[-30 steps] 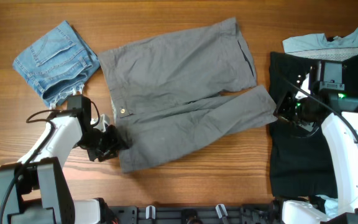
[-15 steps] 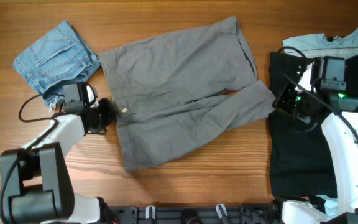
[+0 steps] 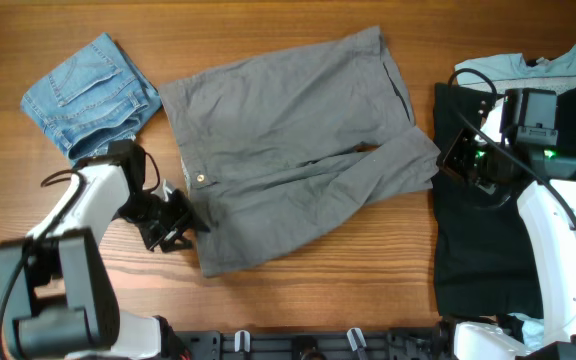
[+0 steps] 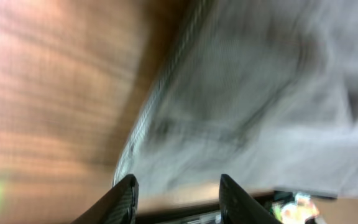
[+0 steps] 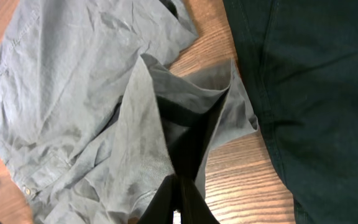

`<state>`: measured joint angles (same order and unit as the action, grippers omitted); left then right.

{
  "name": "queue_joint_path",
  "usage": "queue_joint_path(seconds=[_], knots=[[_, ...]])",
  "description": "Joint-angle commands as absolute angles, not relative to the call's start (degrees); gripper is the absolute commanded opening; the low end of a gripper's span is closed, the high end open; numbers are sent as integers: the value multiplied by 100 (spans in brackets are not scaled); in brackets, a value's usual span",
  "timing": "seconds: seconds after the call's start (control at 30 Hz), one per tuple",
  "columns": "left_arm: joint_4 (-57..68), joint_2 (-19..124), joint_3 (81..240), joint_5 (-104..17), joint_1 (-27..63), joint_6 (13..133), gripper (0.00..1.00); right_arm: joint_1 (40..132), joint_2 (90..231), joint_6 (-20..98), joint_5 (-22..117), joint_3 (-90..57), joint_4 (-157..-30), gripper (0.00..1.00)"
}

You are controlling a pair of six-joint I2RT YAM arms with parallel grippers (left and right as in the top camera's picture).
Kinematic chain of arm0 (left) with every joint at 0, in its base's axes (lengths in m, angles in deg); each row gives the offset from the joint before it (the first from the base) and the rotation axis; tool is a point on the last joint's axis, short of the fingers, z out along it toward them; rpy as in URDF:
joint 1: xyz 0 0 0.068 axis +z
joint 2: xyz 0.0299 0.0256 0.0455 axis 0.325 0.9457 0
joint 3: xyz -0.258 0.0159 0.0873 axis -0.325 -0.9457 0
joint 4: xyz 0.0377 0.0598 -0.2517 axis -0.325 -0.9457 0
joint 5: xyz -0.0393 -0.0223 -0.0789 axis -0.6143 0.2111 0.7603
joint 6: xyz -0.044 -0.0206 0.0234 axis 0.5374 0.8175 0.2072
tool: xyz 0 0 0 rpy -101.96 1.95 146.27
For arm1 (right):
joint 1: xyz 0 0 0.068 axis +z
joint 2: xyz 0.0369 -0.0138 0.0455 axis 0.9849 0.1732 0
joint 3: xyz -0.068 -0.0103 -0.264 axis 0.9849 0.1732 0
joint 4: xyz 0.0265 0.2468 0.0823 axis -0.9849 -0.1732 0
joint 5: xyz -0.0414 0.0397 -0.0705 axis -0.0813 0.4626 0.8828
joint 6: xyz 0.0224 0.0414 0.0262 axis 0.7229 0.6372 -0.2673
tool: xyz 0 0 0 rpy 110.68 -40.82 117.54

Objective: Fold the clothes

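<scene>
The pinched hem of the grey shorts is still short of the far corner of the farther leg (image 3: 372, 45), so I will next move my right gripper outward over that corner and let the grey shorts go.
The grey shorts (image 3: 288, 150) lie spread in the middle of the table, waistband to the left and legs to the right. My left gripper (image 3: 175, 222) is open and empty beside the lower left corner of the waistband. The blurred left wrist view shows grey cloth (image 4: 247, 93) just ahead of the open fingers (image 4: 179, 200). My right gripper (image 3: 451, 162) is shut on the hem of the nearer leg. In the right wrist view the fingers (image 5: 179, 202) pinch that hem (image 5: 185, 106) and hold it lifted in a tent shape.
Small frayed blue denim shorts (image 3: 88, 95) lie at the back left. A black garment (image 3: 483, 240) lies along the right side, also in the right wrist view (image 5: 316, 93). A pale blue-grey garment (image 3: 533, 65) lies at the back right.
My left gripper closed briefly and went toward the back, near the waistband button, then came back toward the front waistband corner, opening again. My right gripper held the leg hem and shifted slightly up.
</scene>
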<state>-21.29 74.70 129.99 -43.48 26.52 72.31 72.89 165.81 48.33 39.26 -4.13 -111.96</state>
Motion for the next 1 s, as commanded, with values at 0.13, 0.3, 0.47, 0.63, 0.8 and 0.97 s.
queue_joint_path(seconds=[0.13, 0.3, 0.47, 0.63, 0.8, 0.97], knots=[[-2666, 6537, 12816, -4789, 2630, 7603, 62, 7267, 16520, 4911, 3878, -538, -11177, 5], [-1974, 6522, 12057, -4739, 2630, 8195, 61, 7267, 16520, 4907, 3900, -538, -11177, 5], [-1147, 6522, 11207, -4269, 2630, 8518, 60, 7267, 16520, 4868, 3898, -538, -11166, 5], [-627, 6522, 10829, -4298, 2630, 8632, 50, 7267, 16520, 4865, 3898, -538, -11159, 5], [-256, 6522, 10711, -4317, 2630, 8803, 9, 7267, 16520, 4782, 3898, -538, -11164, 5], [-354, 6493, 10763, -4337, 2637, 8794, 4, 7265, 16517, 4726, 3900, -538, -11179, 4]])
